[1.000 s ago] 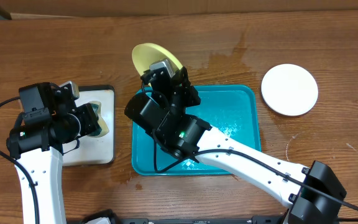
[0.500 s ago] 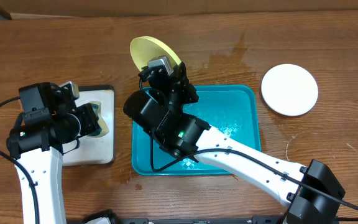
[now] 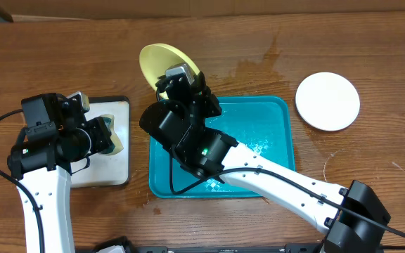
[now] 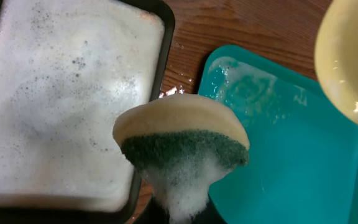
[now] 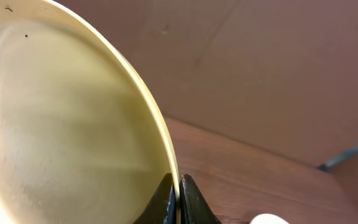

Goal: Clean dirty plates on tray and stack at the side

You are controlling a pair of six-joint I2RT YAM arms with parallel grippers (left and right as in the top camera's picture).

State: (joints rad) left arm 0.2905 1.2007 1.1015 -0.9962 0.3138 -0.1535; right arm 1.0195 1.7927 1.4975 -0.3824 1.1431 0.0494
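The white plate (image 3: pixel 328 100) is lying beside the tray, so my right gripper will next swing to the right in the overhead view, then go down onto the plate and turn level to release.
My right gripper (image 3: pixel 176 79) is shut on the rim of the pale yellow-green plate (image 3: pixel 159 62) and holds it tilted up above the far left corner of the turquoise tray (image 3: pixel 273 119). In the right wrist view the jaws (image 5: pixel 179 186) pinch the plate's edge (image 5: pixel 73 118). The plate also shows at the top right of the left wrist view (image 4: pixel 350 59). My left gripper (image 3: pixel 104 135) is shut on a soapy yellow-and-green sponge (image 4: pixel 182 140) over the right part of the foam tray. A white plate (image 3: pixel 328 100) lies on the table at the right.
A black-rimmed tray with white foam (image 3: pixel 111 169) sits at the left, also in the left wrist view (image 4: pixel 61 99). A wet patch (image 3: pixel 259 67) marks the wood behind the turquoise tray. Cardboard borders the far table edge.
My right gripper has carried the yellow-green plate a little to the left and further back. The left arm has not moved.
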